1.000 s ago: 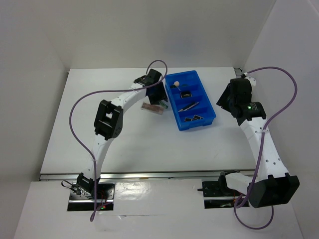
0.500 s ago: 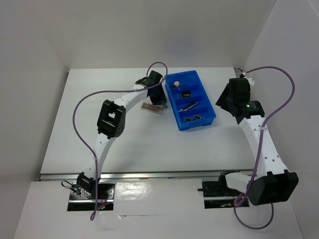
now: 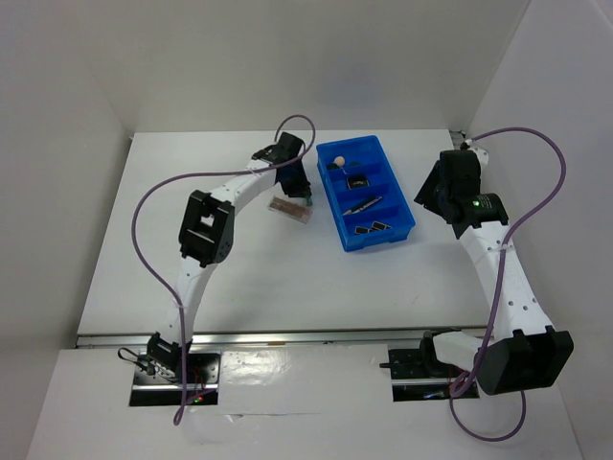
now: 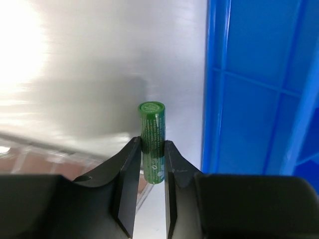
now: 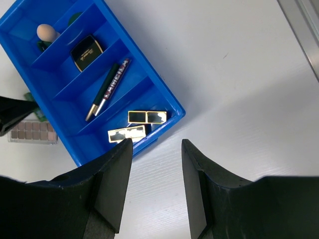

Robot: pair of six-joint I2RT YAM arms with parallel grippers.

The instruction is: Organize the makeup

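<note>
The left gripper lifts over the side of the tray and back to the tray's lipstick section point(image 3: 367, 236) next. It releases there, since that lies to the gripper's right in the top view.
My left gripper point(image 3: 307, 197) is shut on a green cylindrical makeup item point(image 4: 152, 133), held just outside the left wall of the blue tray point(image 3: 378, 241); the grip point(image 4: 152, 148) shows in the left wrist view. The brownish palette point(image 3: 290, 209) lies on the table beside it. In the tray point(image 5: 149, 67) are a peach sponge point(image 5: 46, 33), a dark square compact point(image 5: 86, 52), two slim pencils point(image 5: 107, 89) and two black-and-gold lipstick tubes point(image 5: 147, 117). My right gripper point(image 5: 157, 144) is open and empty, above the table right of the tray.
The blue tray wall point(image 4: 259, 99) fills the right side of the left wrist view. White walls enclose the table at the back and on both sides. A dark green shape point(image 5: 76, 17) lies in the tray's far compartment.
The left arm has shifted slightly to the left and its jaws have closed on the green item. The right arm has barely moved.
</note>
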